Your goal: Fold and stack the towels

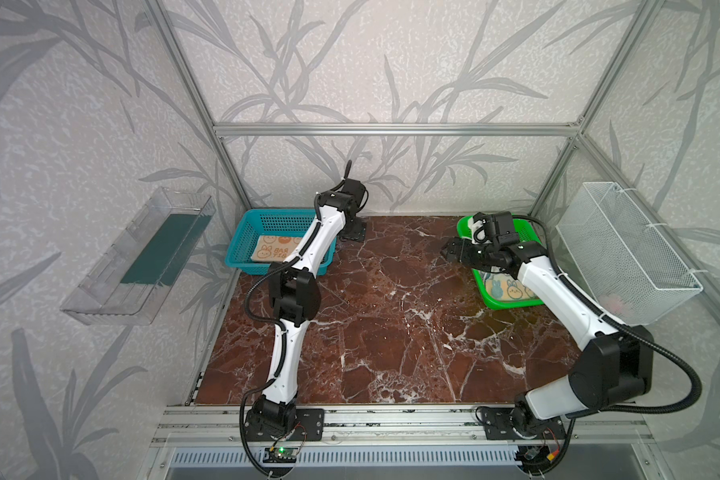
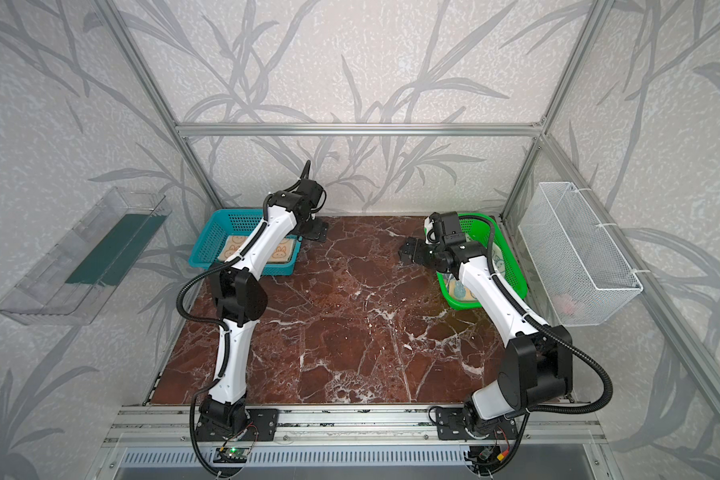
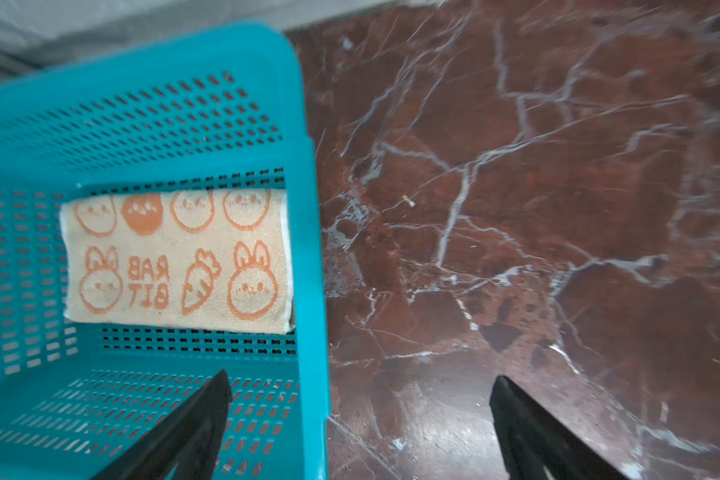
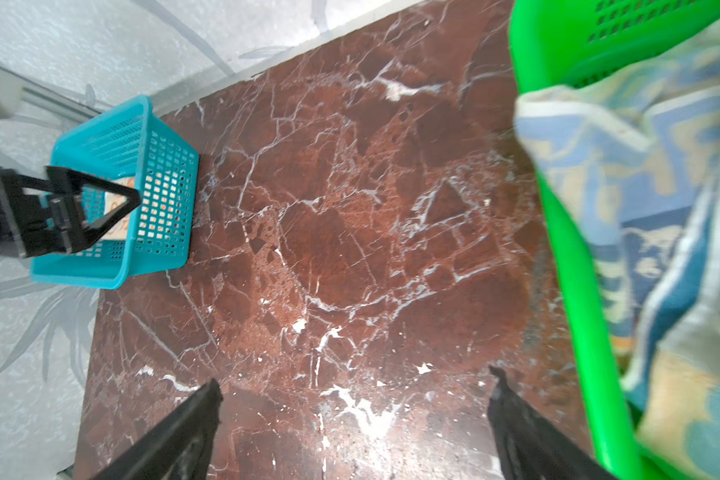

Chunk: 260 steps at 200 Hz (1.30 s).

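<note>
The towel's pale-blue corner (image 4: 566, 142) pokes over the green basket's rim, so the robot's right gripper will next go down toward the green basket (image 4: 558, 228) onto that corner, which is below the gripper at the green basket's side.
A folded peach-orange towel (image 3: 175, 257) with bunnies and "RABBIT" letters lies flat in the blue basket (image 3: 308, 166); in both top views the left arm partly covers it (image 1: 273, 249) (image 2: 233, 249). My left gripper (image 3: 360, 378) is open above the basket's wall, one finger over the basket and one over the marble, holding nothing. A crumpled cream-and-blue towel (image 4: 661, 208) fills the green basket (image 4: 558, 228) at the back right (image 1: 512, 291). My right gripper (image 4: 356, 374) hangs open and empty over the marble just left of that basket (image 1: 447, 249).
The dark red marble tabletop (image 1: 391, 324) lies between the two baskets. A clear plastic bin (image 1: 138, 257) hangs on the left wall and a white wire basket (image 1: 624, 253) on the right wall. Aluminium frame posts stand at the back corners.
</note>
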Each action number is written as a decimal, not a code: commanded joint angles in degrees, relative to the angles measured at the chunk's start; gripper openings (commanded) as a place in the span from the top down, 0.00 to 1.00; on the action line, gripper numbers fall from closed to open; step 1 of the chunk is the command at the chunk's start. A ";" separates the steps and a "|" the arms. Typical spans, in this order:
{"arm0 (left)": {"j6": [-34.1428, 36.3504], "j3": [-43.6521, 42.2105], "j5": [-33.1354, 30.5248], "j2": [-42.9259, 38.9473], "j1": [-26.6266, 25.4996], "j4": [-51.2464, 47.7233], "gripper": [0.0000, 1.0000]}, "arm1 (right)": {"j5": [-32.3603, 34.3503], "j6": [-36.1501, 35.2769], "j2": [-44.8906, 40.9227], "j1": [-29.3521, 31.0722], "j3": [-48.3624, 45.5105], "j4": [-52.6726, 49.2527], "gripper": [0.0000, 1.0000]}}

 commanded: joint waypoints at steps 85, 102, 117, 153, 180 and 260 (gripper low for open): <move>16.74 0.62 -27.12 1.05 -26.20 16.58 0.01 | 6.81 -8.43 7.80 -9.27 4.98 -1.70 0.01; 14.64 0.53 -25.85 1.95 -26.34 16.91 0.01 | 5.84 -8.98 12.27 -9.75 7.28 -1.01 0.03; 13.50 0.45 -24.02 2.56 -26.38 16.87 0.01 | 3.72 -9.66 17.41 -10.07 10.22 -1.30 0.08; 12.59 -0.68 -23.55 3.63 -26.52 16.94 0.01 | 1.75 -10.14 25.95 -10.07 17.70 -3.02 0.21; 12.52 -1.73 -23.57 3.82 -26.52 17.23 0.01 | 0.84 -9.91 28.90 -10.07 20.48 -3.25 0.33; 11.17 -3.86 -22.16 2.16 -26.52 17.68 0.01 | 1.14 -10.37 29.55 -10.07 22.01 -3.63 0.78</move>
